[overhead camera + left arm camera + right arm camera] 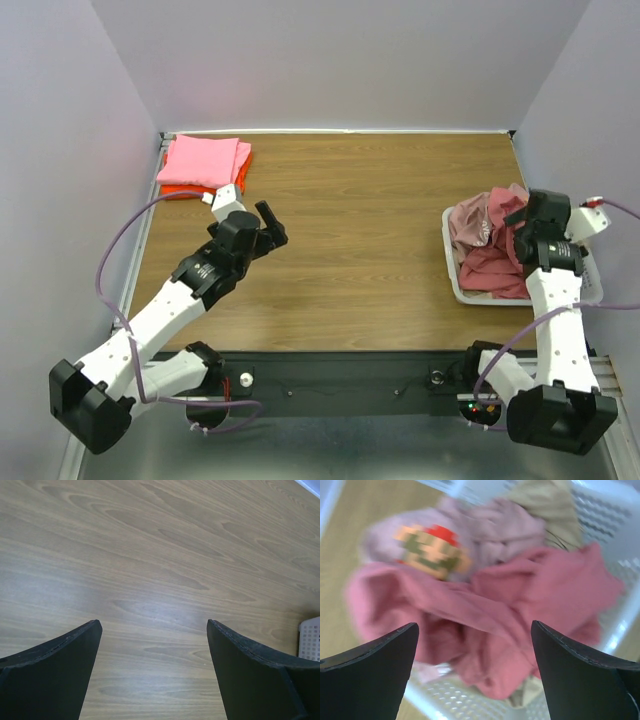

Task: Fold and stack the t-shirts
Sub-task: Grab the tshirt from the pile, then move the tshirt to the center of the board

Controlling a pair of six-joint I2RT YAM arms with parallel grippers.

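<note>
My right gripper moves down and toward the right in its wrist view onto the rose-red shirt's end [567,595] by the basket's side next. That shirt lies uppermost.
A folded light pink t-shirt [204,160] lies on a folded bright orange one [178,190] at the table's far left corner. A white mesh basket [455,275] at the right holds crumpled shirts: a dusty rose-red one [492,268] [520,610], a pale pink one with a pixel-character print [472,220] [427,550], and a beige one [550,505]. My left gripper [272,225] [154,630] is open and empty over bare wood. My right gripper [522,232] [475,630] is open above the rose-red shirt in the basket, holding nothing.
The wooden table [370,220] lies between the stack and the basket. The basket's corner [310,637] shows at the right edge of the left wrist view. Grey walls enclose the table on three sides.
</note>
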